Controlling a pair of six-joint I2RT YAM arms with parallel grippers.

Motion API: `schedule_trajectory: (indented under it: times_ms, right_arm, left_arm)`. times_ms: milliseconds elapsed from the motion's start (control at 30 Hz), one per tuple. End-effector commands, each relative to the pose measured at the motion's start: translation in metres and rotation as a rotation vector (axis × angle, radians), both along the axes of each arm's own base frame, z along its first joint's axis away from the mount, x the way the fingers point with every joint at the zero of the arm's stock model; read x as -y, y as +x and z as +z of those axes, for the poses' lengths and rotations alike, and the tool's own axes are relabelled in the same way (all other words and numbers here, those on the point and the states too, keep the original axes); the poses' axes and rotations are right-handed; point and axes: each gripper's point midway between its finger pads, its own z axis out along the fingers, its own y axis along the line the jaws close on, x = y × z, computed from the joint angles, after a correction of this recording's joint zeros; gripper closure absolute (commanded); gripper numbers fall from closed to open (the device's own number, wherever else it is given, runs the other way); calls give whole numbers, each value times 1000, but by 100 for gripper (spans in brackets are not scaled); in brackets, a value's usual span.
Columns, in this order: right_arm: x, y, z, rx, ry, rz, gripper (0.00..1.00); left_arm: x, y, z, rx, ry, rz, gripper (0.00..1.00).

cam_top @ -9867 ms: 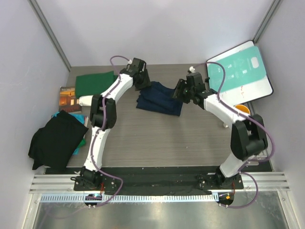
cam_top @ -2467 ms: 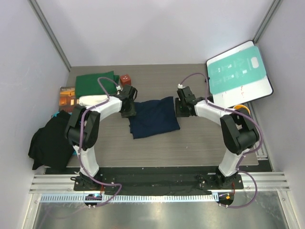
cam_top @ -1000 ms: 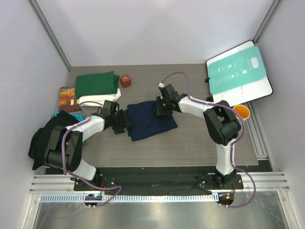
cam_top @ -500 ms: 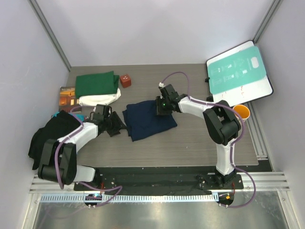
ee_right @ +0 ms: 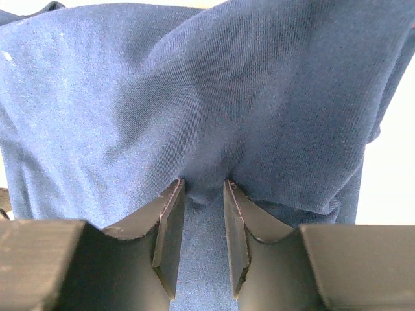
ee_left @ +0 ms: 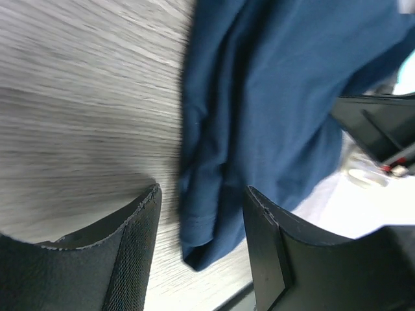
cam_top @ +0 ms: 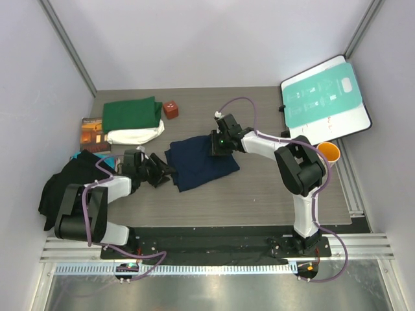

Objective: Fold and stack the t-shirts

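Note:
The t-shirt's folded edge lies just ahead of the gap between my left gripper's fingers, so my left gripper will slide onto it, to the right in the top view.
The navy blue t-shirt lies partly folded and rumpled on the table's middle. My right gripper is open over the shirt near its far edge; the cloth fills the right wrist view and lies under the parted fingertips. My left gripper is open and empty, low over the table just left of the shirt. In the left wrist view the shirt's near folded edge lies just ahead of the spread fingers. The folded dark green t-shirt rests on the cream-white one at the back left.
A black cloth over something teal lies at the left edge. A brown-orange book is beside the stack and a small red-brown cube just to the right of it. The teal-and-white board and an orange cup stand at the right.
My left gripper has let go of the navy shirt's left edge and drawn back to the left, open. The right gripper rests open on the cloth near the far edge, and the shirt has slid slightly left.

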Motion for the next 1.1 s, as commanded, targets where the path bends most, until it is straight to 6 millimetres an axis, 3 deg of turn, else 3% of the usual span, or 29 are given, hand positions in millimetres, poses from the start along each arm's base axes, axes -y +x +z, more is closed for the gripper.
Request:
schedule_trajectory:
  times_ms: [0, 200, 433, 867, 1067]
  right_arm:
    - [28, -51, -71, -200, -183, 5, 64]
    - [38, -65, -85, -240, -213, -6, 65]
    - [32, -71, -83, -241, -196, -1, 65]
    - [25, -82, -79, -239, -184, 4, 65]
    - [26, -85, -77, -239, -184, 9, 65]
  left_arm:
    - [5, -10, -18, -22, -69, 20, 44]
    - [5, -11, -20, -7, -78, 26, 45]
    - [6, -9, -39, -58, -69, 12, 46]
    - [54, 5, -58, -102, -42, -97, 50]
    - [65, 11, -55, -79, -30, -121, 51]
